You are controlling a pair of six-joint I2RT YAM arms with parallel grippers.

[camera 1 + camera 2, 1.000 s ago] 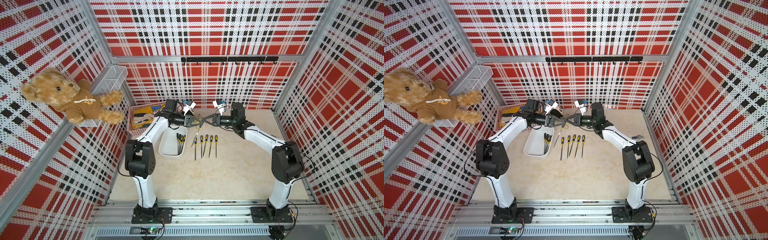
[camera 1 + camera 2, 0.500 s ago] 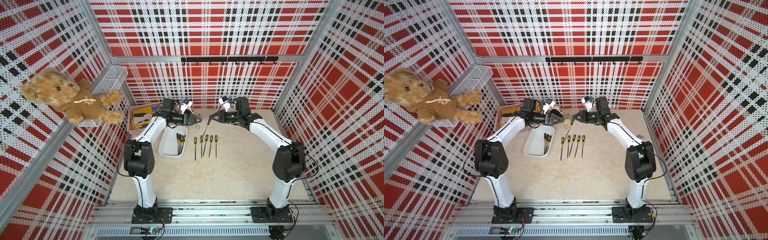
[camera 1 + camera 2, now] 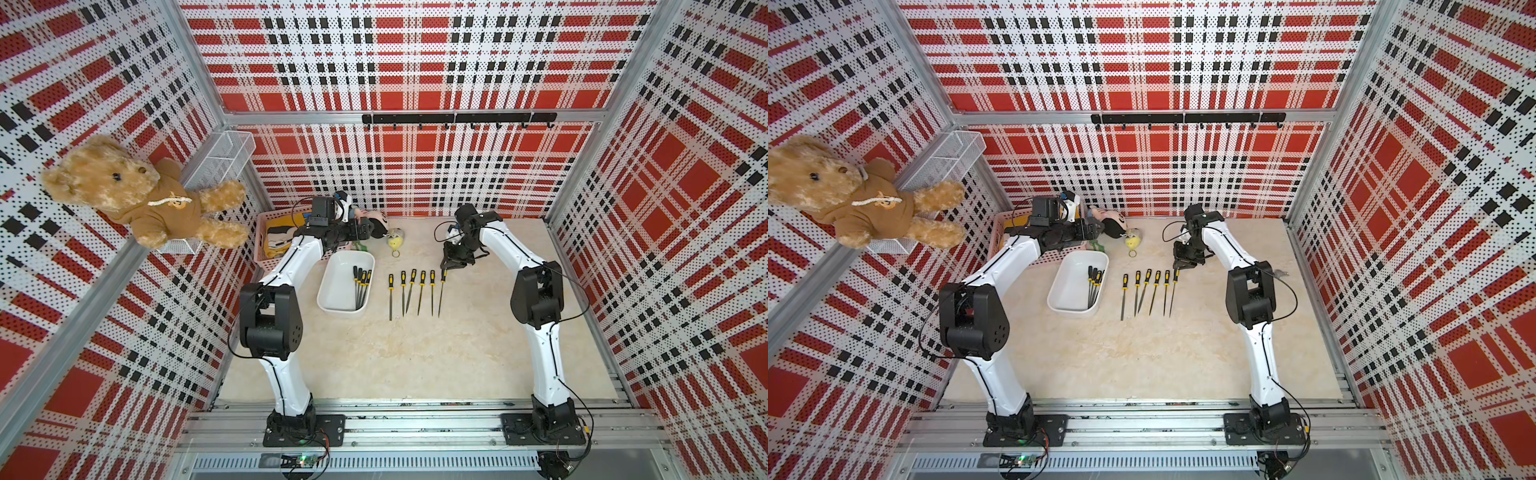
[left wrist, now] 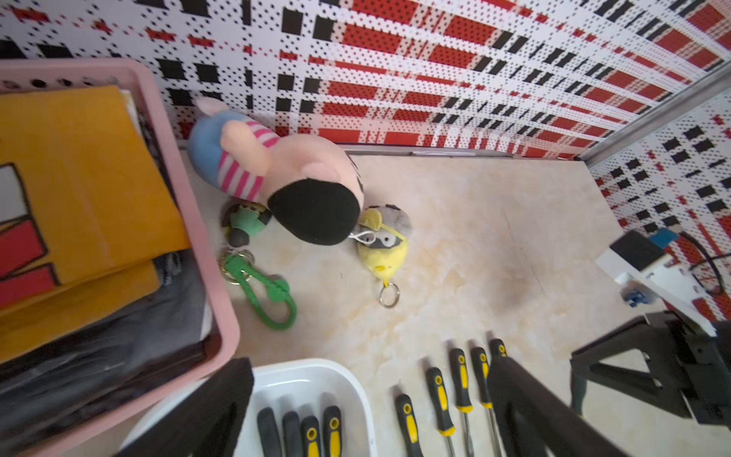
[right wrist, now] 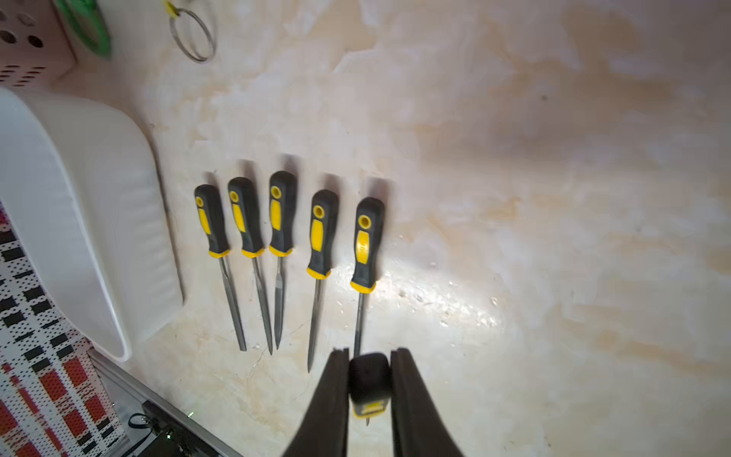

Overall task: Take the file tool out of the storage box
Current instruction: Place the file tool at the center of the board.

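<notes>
The spot on the bare tabletop (image 3: 442,294) (image 5: 415,266) beside the row's end file is free. My right gripper will next lower the file tool onto it and let go of the tool's handle.
The storage box (image 3: 334,286) (image 3: 1069,286) is a shallow white tub left of centre on the table, with several black-and-yellow file tools (image 3: 361,284) (image 4: 316,431) along its right side. Several more files (image 3: 411,286) (image 5: 277,221) lie in a row to its right. My right gripper (image 3: 446,268) (image 5: 370,356) is shut on the handle of one file tool (image 5: 370,380) at the row's right end, its shaft in line with the others. Whether it rests on the table I cannot tell. My left gripper (image 3: 1096,228) (image 4: 370,362) is open and empty over the box's far end.
A pink lattice basket (image 3: 259,241) with yellow and black things stands at the back left. A plush doll (image 3: 378,224), a yellow keychain (image 3: 395,241) and a green keychain (image 4: 261,285) lie behind the box. A teddy bear (image 3: 137,195) and a wire-mesh basket (image 3: 220,162) hang on the left wall.
A second ago both grippers met over the back of the table with a file between them. The left gripper opened and drew back left; the right carried the file down to the row's right end.
</notes>
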